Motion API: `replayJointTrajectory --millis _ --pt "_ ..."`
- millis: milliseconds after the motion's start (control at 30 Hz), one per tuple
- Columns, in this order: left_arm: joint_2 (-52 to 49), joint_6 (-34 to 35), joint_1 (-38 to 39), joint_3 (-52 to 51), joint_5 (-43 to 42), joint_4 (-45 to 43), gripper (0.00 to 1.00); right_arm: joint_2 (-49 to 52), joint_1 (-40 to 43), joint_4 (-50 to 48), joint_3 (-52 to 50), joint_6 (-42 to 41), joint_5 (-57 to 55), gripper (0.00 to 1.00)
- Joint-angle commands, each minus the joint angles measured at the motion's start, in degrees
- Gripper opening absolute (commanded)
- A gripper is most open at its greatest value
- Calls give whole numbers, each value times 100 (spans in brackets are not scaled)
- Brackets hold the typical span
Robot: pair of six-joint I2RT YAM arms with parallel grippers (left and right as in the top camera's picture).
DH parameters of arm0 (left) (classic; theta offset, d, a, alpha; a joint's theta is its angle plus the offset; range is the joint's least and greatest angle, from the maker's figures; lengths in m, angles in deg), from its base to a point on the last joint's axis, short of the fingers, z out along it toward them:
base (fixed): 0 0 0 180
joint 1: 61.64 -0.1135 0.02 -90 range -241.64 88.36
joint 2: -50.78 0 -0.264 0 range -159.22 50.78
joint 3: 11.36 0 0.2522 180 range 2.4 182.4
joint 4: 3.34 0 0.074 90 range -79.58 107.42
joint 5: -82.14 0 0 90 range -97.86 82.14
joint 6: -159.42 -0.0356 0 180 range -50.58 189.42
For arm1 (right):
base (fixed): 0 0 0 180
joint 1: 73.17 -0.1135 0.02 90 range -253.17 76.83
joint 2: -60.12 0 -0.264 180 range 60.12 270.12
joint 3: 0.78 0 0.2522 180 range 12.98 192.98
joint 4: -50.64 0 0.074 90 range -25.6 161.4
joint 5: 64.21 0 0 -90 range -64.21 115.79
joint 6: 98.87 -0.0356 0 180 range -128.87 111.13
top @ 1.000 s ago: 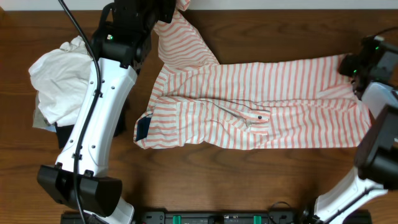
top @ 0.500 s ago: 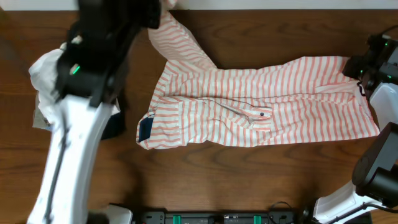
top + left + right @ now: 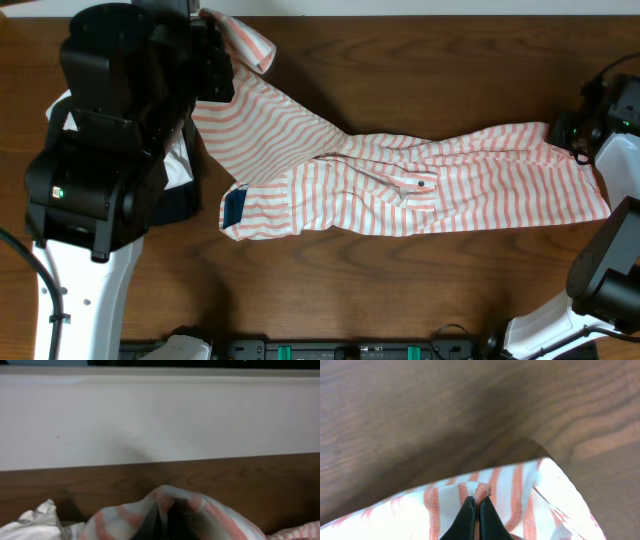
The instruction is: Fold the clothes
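Note:
My right gripper should move down and a little back toward the shirt's near edge and open there, because the pinched far corner is off the wood.
The white shirt with salmon-orange stripes (image 3: 420, 190) lies spread across the table, its dark blue label patch (image 3: 232, 207) at the left edge. My left gripper (image 3: 215, 25) is shut on the shirt's upper left sleeve and holds it raised at the far edge; the wrist view shows striped cloth (image 3: 200, 515) draped over the fingers. My right gripper (image 3: 580, 135) is shut on the shirt's far right corner; in the wrist view its black fingertips (image 3: 468, 510) pinch a fold of striped cloth (image 3: 515, 495).
A plain white garment (image 3: 70, 120) and a dark folded garment (image 3: 175, 205) lie at the left, partly under my left arm. A pale wall (image 3: 160, 415) runs along the table's far edge. Bare wood lies in front of the shirt.
My left arm has swung left and toward the camera, pulling the sleeve up and left so the shirt's left part stretches diagonally. The right gripper has moved toward the front, bringing the shirt's far edge with it, and its corner stays pinched.

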Motion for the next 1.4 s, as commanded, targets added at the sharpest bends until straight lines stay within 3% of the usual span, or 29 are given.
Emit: replayJointTrajectory --millis 0,233,467,733,1000,1133,1367 --pt "28 164 -28 37 -726 7 6 -83 122 120 59 61 -310 1" --pt "238 684 -28 37 -1969 13 6 -83 262 404 59 66 -313 1" --pt "546 739 -28 37 -2675 11 6 -83 280 516 59 66 -339 1" --pt "946 739 -28 37 -2697 37 6 -83 295 874 59 68 -1167 2" --pt "992 739 -28 35 -2697 319 6 -83 295 1071 59 66 -1303 7" --pt "994 739 -28 35 -2697 374 6 -83 295 1167 59 66 -1416 24" --pt "1005 887 -28 35 -2702 376 6 -83 295 1209 59 66 -1574 28"
